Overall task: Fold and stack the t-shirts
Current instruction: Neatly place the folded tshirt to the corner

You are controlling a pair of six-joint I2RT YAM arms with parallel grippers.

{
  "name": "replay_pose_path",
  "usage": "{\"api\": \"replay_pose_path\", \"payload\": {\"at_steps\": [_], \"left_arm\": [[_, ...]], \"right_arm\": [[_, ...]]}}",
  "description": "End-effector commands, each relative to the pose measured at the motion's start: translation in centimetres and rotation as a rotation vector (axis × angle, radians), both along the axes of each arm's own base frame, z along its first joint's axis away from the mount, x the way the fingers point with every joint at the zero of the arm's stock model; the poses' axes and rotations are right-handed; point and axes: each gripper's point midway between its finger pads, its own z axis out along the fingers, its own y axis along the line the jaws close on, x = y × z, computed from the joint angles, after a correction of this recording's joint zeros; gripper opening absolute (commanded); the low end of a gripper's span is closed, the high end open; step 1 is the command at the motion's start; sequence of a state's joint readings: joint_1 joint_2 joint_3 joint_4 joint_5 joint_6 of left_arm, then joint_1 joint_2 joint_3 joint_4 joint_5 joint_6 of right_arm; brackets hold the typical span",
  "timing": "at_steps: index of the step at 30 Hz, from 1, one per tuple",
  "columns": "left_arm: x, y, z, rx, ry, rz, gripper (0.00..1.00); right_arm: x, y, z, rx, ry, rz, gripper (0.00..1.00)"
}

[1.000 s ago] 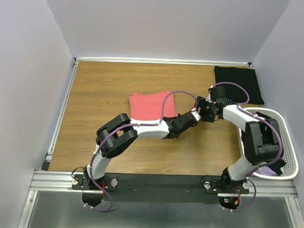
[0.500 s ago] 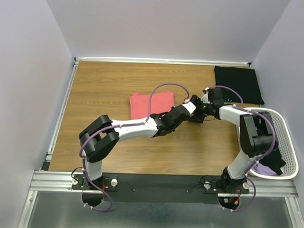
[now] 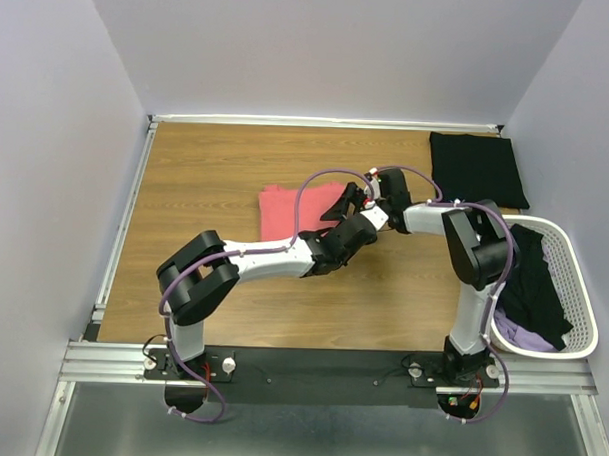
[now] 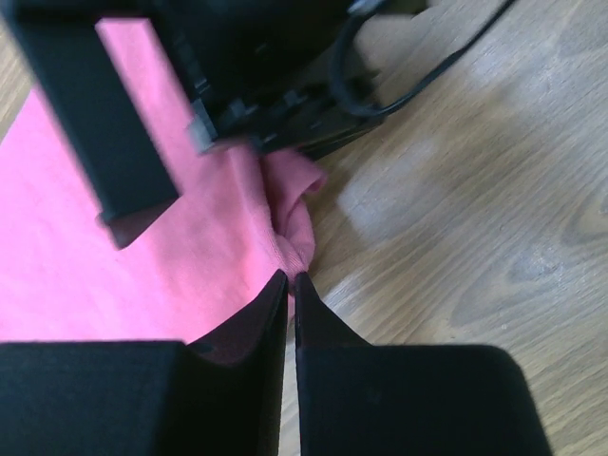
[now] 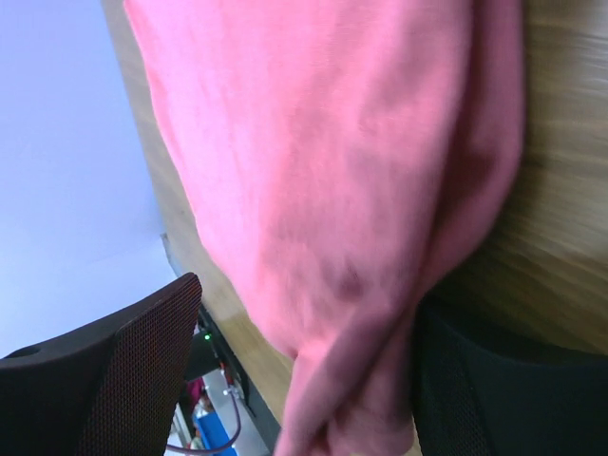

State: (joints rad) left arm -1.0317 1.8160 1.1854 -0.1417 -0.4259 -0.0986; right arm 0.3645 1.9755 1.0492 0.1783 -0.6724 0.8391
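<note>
I should next move my right gripper farther over the pink t-shirt's edge beside my left gripper, then close it on the bunched cloth (image 5: 380, 313).
The coral-pink t-shirt (image 3: 297, 210) lies folded on the wooden table, left of centre. Both grippers meet at its right edge. My left gripper (image 3: 360, 220) is shut, its tips (image 4: 290, 277) pinching the shirt's rolled edge (image 4: 294, 214). My right gripper (image 3: 353, 200) is open with the bunched pink cloth (image 5: 380, 313) between its spread fingers (image 5: 123, 380); it shows as a black body in the left wrist view (image 4: 266, 66). A folded black t-shirt (image 3: 477, 169) lies at the back right.
A white slatted basket (image 3: 584, 323) stands at the right edge, holding a black tee (image 3: 535, 286) and a lilac one (image 3: 521, 339). The metal rail (image 3: 125, 222) borders the table's left side, and walls close in on three sides.
Both grippers have moved left from the bare wood to the pink shirt's right edge. The right forearm has swung away from the basket, uncovering the clothes in it.
</note>
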Motion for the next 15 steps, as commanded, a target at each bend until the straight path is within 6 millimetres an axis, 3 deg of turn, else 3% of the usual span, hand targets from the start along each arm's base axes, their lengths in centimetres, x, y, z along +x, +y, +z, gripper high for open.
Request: {"api": "replay_pose_path", "payload": {"at_steps": [1, 11, 14, 15], "left_arm": [[0.2, -0.5, 2.5, -0.094, -0.037, 0.018, 0.12], [0.2, -1.9, 3.5, -0.150, -0.034, -0.005, 0.12], [0.2, -2.0, 3.5, -0.153, -0.031, -0.005, 0.12], [0.1, -1.9, 3.5, -0.153, -0.028, -0.008, 0.14]], "right_arm": [[-1.3, 1.1, -3.4, -0.035, 0.085, 0.016, 0.86], [-1.7, 3.1, -4.6, -0.060, 0.083, 0.054, 0.76], [-1.2, 3.0, -4.5, -0.076, 0.054, 0.048, 0.63], [-1.1, 2.9, -4.4, -0.084, 0.044, 0.049, 0.52]]}}
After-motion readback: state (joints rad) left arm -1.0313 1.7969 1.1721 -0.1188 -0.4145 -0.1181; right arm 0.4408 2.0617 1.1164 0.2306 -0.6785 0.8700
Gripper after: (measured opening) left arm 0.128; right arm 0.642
